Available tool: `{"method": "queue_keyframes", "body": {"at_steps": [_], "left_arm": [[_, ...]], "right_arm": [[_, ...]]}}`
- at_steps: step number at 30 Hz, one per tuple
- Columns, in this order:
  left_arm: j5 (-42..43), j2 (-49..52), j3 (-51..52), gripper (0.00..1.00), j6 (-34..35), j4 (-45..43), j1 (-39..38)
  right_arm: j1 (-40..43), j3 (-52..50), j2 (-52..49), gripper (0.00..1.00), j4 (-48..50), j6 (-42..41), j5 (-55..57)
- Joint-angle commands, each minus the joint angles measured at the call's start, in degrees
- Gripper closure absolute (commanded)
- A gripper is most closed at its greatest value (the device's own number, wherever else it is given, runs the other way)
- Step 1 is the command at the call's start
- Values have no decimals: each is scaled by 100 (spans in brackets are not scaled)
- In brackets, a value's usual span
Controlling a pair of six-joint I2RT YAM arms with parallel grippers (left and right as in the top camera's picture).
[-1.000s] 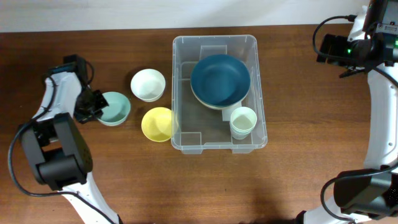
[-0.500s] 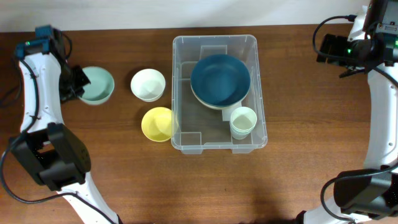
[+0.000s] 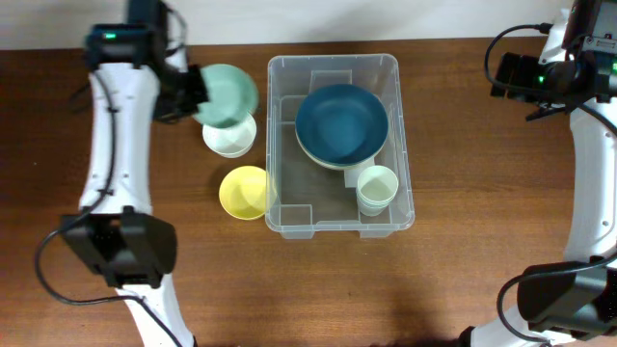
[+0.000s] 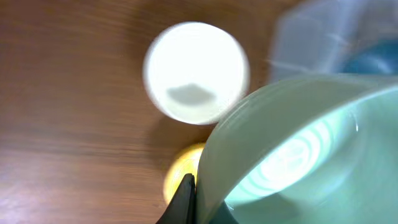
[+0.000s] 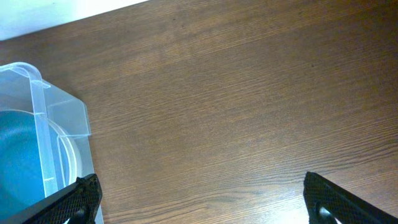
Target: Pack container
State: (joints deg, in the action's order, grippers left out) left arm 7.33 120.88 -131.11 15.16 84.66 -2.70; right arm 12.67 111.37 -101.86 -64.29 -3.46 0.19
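Note:
Next, my left gripper carries the mint bowl back over the container's side and down into its empty near corner between yellow bowl and pale cup.
The clear plastic container (image 3: 334, 227) stands mid-table and holds a dark blue bowl (image 3: 340, 123) over a white rim and a pale cup (image 3: 377, 187). My left gripper (image 3: 190, 93) is shut on the rim of a mint green bowl (image 3: 229, 93) and holds it in the air just left of the container's top left corner, partly over a white bowl (image 3: 228, 140). In the left wrist view the mint bowl (image 4: 298, 149) fills the right side, with the white bowl (image 4: 196, 73) and a yellow bowl (image 4: 180, 177) below it. My right gripper (image 5: 199, 202) is open and empty above bare table right of the container (image 5: 59, 118).
The yellow bowl (image 3: 244, 192) sits on the table against the container's left wall. The wooden table (image 3: 482, 193) ends at a pale strip along the far edge. The right arm (image 3: 578, 116) runs along the right edge.
My left gripper has lifted the mint green bowl from the table at the left and swung it up and right, to beside the container. The right arm has not moved.

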Motion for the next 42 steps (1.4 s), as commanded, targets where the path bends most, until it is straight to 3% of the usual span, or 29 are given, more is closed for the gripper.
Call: {"method": "queue_keyframes", "body": {"at_steps": [1,15,33,34,38,42], "left_arm": [[280,-157,-94,99,-201,46,-560],[125,-155,-15,99,-273,501,-2238],[125,-155,1436,98,-195,190,-2555],[125,-155,1469,97,-195,179,-2559],[125,-155,1609,74,-197,98,-2608],[120,-155,1611,70,-197,37,-2601]], "right_arm": [[17,17,24,1,13,-42,33],[17,17,24,1,13,-42,33],[17,17,24,1,13,-42,33],[17,17,24,1,13,-42,33],[17,17,24,1,13,-42,33],[17,17,24,1,13,-42,33]]}}
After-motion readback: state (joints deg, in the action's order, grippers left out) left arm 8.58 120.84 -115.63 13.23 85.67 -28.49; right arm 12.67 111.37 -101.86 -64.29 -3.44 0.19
